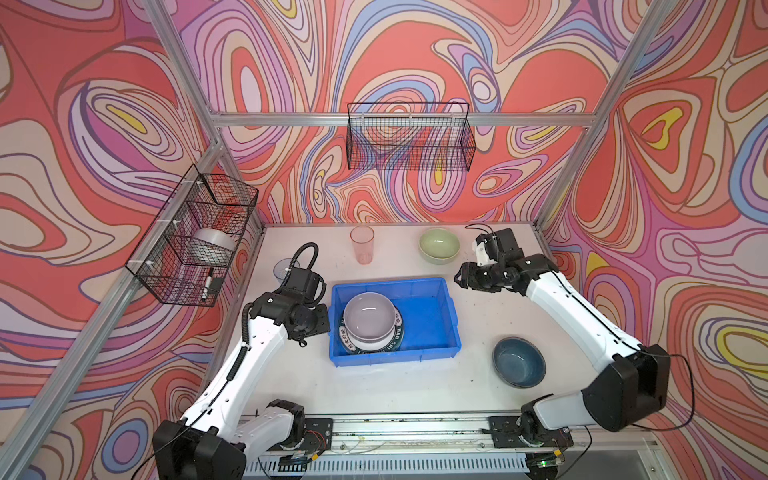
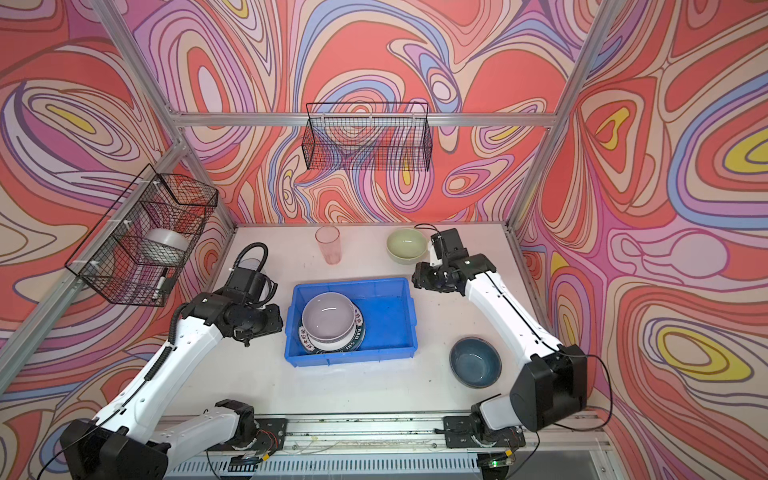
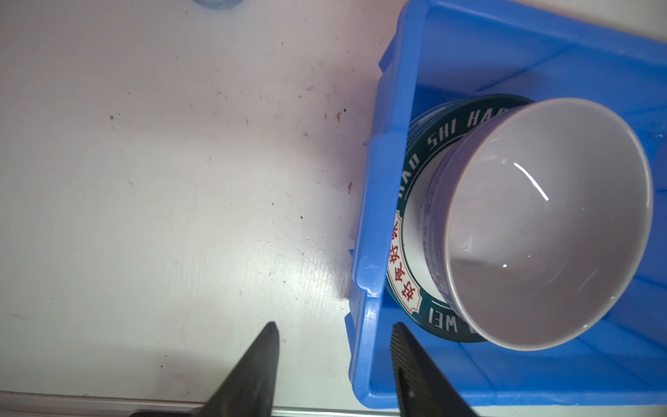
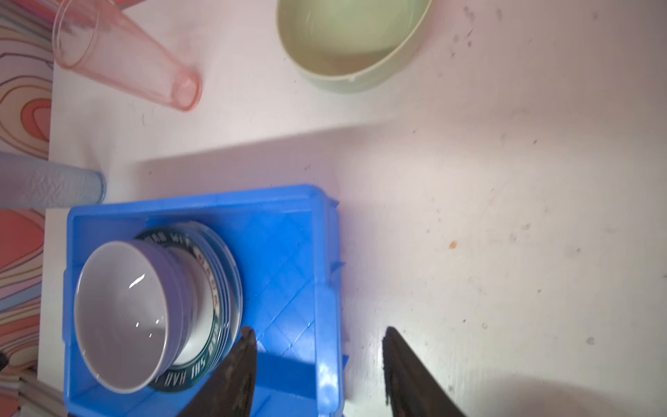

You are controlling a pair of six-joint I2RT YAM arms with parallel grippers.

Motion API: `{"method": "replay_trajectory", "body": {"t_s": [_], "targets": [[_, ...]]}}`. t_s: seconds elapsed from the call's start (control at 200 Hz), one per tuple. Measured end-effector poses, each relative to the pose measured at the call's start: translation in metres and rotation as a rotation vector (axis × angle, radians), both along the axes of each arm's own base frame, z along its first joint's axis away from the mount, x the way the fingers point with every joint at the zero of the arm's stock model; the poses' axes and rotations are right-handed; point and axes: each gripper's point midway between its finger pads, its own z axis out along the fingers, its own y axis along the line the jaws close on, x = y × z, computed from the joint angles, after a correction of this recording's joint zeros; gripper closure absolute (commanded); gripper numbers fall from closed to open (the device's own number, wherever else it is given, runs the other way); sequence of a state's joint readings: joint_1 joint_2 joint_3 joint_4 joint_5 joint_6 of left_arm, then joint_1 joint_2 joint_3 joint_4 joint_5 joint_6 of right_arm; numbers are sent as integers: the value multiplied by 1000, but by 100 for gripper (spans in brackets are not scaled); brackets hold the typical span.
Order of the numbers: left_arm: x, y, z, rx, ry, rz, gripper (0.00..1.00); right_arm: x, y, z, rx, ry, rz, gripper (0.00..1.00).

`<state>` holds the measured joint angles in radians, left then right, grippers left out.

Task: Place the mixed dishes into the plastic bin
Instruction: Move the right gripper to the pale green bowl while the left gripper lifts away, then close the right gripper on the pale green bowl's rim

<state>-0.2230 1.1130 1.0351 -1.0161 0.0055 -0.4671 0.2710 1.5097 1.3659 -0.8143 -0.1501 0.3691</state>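
My open right gripper moves outward and down astride the pale green bowl's rim [image 1: 458, 242] farthest from the pink tumbler [image 1: 362, 244] next, since this bowl stands outside the bin.
The blue plastic bin [image 1: 428, 328] stands mid-table. In it a grey bowl [image 1: 369, 318] rests on the lettered dark-rimmed plate [image 3: 415, 169], with a striped plate's edge [image 4: 234, 274] under that. A pink tumbler [image 1: 362, 244] and a pale green bowl [image 1: 439, 246] stand at the back. The dark blue bowl [image 1: 518, 361] sits front right, and a clear blue tumbler [image 1: 282, 268] is half hidden behind the left arm. My left gripper [image 3: 335, 326] is open astride the bin's left wall. My right gripper [image 4: 318, 330] is open over the bin's right wall, and neither holds anything.
A black wire basket [image 1: 409, 137] hangs on the back wall. Another basket [image 1: 195, 237] on the left wall holds a white bowl [image 1: 214, 245] and a marker. Aluminium posts frame the corners, and a rail runs along the table's front edge.
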Motion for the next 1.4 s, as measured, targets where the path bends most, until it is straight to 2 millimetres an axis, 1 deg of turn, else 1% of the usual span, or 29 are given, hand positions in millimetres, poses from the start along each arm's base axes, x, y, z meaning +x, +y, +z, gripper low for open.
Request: {"method": "replay_trajectory", "body": {"t_s": [0.02,0.05,0.11,0.14,0.19,0.27,0.356,0.411,0.436,0.461,0.566,0.671,0.726,0.922,1.037,1.172,1.252,1.312,1.403], "targets": [[2,1,2,1,-6,0,38,7,-3,0,-1,-3,-8,41],[5,3,5,4,-19,-4,35,16,-6,0,-4,-6,-17,41],[14,6,11,9,-47,-9,34,33,-11,-2,-7,-9,-32,40],[18,8,13,14,-62,-14,31,42,-13,-4,-9,-9,-39,40],[25,9,14,20,-78,-24,25,52,-14,-6,-8,-13,-45,41],[35,10,13,30,-91,-47,17,68,-14,-11,-5,-14,-56,41],[46,8,12,29,-110,-74,15,84,-13,-18,0,-15,-63,42],[52,7,12,16,-121,-89,14,97,-12,-26,3,-13,-69,42],[54,7,12,13,-127,-91,11,103,-12,-30,2,-11,-71,43],[57,8,13,7,-136,-92,10,107,-12,-34,2,-6,-74,43],[68,13,22,-21,-182,-82,7,126,-12,-56,-6,20,-80,43],[80,20,33,-54,-235,-65,7,136,-14,-73,-25,39,-92,45],[86,21,37,-78,-256,-60,6,141,-15,-78,-35,40,-98,46],[94,22,34,-146,-261,-54,6,168,-19,-87,-64,18,-120,49],[96,20,36,-163,-271,-60,5,180,-23,-102,-80,24,-135,51],[98,18,38,-175,-280,-66,5,187,-30,-122,-103,48,-154,55],[98,18,39,-186,-285,-66,5,187,-32,-131,-114,62,-160,58],[99,19,40,-190,-288,-64,5,189,-32,-134,-115,63,-161,62],[99,20,39,-197,-286,-62,5,191,-33,-132,-112,58,-165,67]]}}
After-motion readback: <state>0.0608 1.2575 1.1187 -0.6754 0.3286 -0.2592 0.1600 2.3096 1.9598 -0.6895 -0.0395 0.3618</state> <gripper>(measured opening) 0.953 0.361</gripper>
